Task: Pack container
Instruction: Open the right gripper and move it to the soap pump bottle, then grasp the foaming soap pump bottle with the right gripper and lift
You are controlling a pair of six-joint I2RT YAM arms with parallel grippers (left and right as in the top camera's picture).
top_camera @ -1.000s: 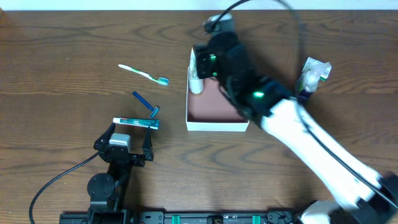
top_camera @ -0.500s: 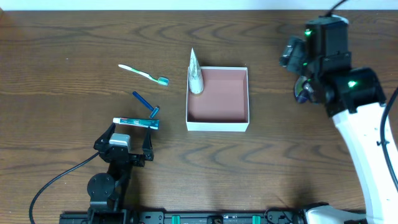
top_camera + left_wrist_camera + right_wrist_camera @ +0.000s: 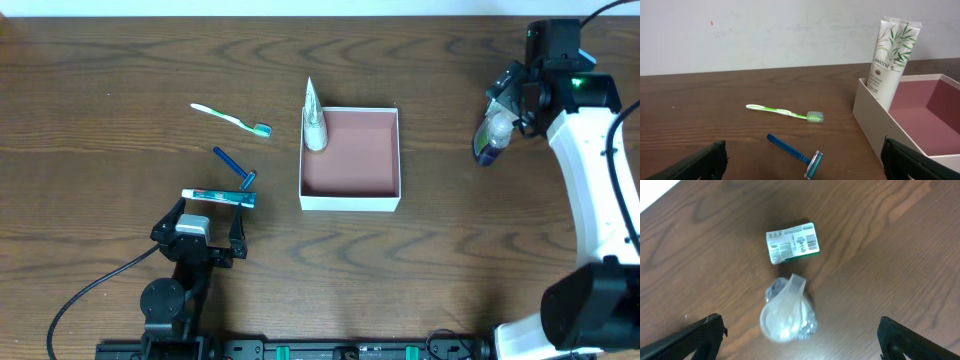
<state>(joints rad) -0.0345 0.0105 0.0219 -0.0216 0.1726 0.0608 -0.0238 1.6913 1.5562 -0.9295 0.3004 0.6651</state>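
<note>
The robot's right gripper needs to go down next with its fingers open around the clear cap of the bottle [image 3: 501, 122] [image 3: 787, 312] and close there, since the cap points up between its fingers.
The container [image 3: 350, 203], a square white-walled box with a reddish-brown floor, sits mid-table and shows again as the container [image 3: 871, 124] in the left wrist view. A white Pantene tube [image 3: 314, 125] leans upright inside its left wall; it is the same tube [image 3: 891, 54] in the left wrist view. My right gripper [image 3: 507, 103] hangs open over a clear-capped bottle [image 3: 787, 312] and a small green-and-white box [image 3: 792, 242] at the far right. My right gripper [image 3: 800, 331] holds nothing. My left gripper [image 3: 205, 214] rests open near the front left, and the left gripper [image 3: 802, 159] is empty.
Left of the container lie a green-and-white toothbrush [image 3: 232, 119], a blue razor [image 3: 235, 167] and a toothpaste box [image 3: 218, 197] just ahead of the left fingers. The razor [image 3: 796, 154] lies between the left jaws' lines. A pale wall [image 3: 765, 30] stands beyond the table's far edge.
The right arm swung from over the container to the far right, above the bottle, and its jaws opened wide. The tube stays leaning in the container. The left arm has not moved.
</note>
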